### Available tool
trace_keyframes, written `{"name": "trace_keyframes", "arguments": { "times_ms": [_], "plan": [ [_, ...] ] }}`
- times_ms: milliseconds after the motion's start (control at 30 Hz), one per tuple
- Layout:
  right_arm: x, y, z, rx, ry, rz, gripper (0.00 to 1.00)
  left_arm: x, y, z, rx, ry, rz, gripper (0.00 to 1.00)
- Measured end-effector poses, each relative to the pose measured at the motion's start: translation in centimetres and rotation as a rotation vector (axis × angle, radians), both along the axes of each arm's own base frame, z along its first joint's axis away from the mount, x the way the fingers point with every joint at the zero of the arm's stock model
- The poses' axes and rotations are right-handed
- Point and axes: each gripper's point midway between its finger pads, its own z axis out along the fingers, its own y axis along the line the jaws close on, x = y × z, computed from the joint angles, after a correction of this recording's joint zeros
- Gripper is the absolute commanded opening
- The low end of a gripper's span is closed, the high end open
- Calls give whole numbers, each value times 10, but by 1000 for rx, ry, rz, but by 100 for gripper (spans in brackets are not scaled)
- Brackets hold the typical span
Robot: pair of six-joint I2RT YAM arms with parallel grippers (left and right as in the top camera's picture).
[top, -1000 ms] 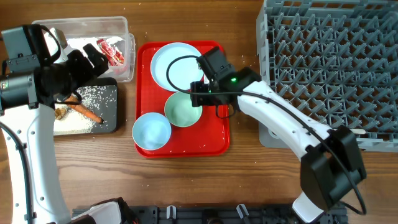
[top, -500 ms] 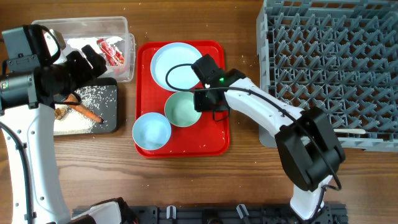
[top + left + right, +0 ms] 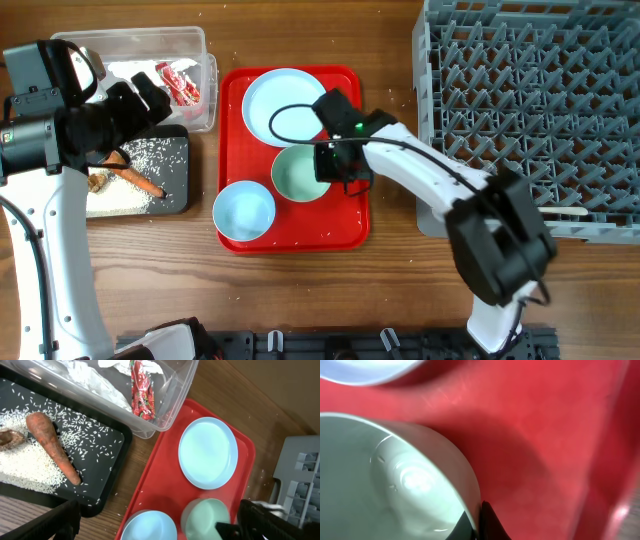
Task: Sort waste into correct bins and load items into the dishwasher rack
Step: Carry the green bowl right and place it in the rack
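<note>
My right gripper should next lift the mint bowl [image 3: 296, 177] outward, tilting it onto its side, to the rack's edge beside the tray, where pegs stand empty.
My right gripper [image 3: 328, 165] is shut on the right rim of the mint bowl [image 3: 296, 177], which sits on the red tray [image 3: 345, 228]. In the right wrist view one fingertip is inside the mint bowl [image 3: 395, 480] and one outside, pinching its wall at the gripper [image 3: 480, 520]. A pale blue plate [image 3: 280, 105] lies behind it and a blue bowl [image 3: 243, 212] in front to the left. My left gripper [image 3: 160, 530] hangs open and empty above the bins. The clear tub [image 3: 130, 48] holds tissue [image 3: 95, 382] and a red wrapper [image 3: 141, 390]. The black tray [image 3: 178, 150] holds a carrot piece [image 3: 52, 447], rice [image 3: 25, 465] and a brown lump [image 3: 10, 437].
The grey dishwasher rack [image 3: 530, 100] fills the right side of the table, its pegs upright, close beside the red tray's right edge. Stray rice grains dot the wood around the trays. My right arm reaches across from the front right.
My right gripper closed from open onto the mint bowl's rim, and the bowl shifted slightly to the right. The left arm has stayed still.
</note>
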Motion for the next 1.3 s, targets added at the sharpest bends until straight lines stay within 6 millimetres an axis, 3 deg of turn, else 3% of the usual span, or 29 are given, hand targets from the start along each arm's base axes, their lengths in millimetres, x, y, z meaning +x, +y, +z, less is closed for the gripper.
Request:
{"name": "trace_keyframes", "arguments": {
  "times_ms": [133,167,200,267,433,533,700,767,933,1133,1300],
  "plan": [
    [20,-25,95,78,-224,-28,4,0,0,0,0,0,0,100],
    [29,-44,128,73,-326,-57,4,0,0,0,0,0,0,100],
    [34,-57,145,61,-383,-80,4,0,0,0,0,0,0,100],
    [49,-113,189,-62,-563,-195,4,0,0,0,0,0,0,100],
    [73,-223,231,-504,-779,-427,4,0,0,0,0,0,1,100],
    [100,-264,256,-691,-901,-505,4,-1,1,0,4,3,3,100],
    [140,-303,264,-1006,-963,-496,4,-1,1,-1,5,5,4,100],
    [160,-307,253,-1170,-935,-411,4,0,1,-1,5,4,4,100],
    [188,-305,221,-1380,-848,-235,4,0,2,-2,6,10,5,100],
    [202,-304,170,-1481,-712,-63,4,0,2,-2,7,9,6,100],
    [205,-301,148,-1496,-668,-4,4,0,2,-2,7,10,6,100]
  ]
}}
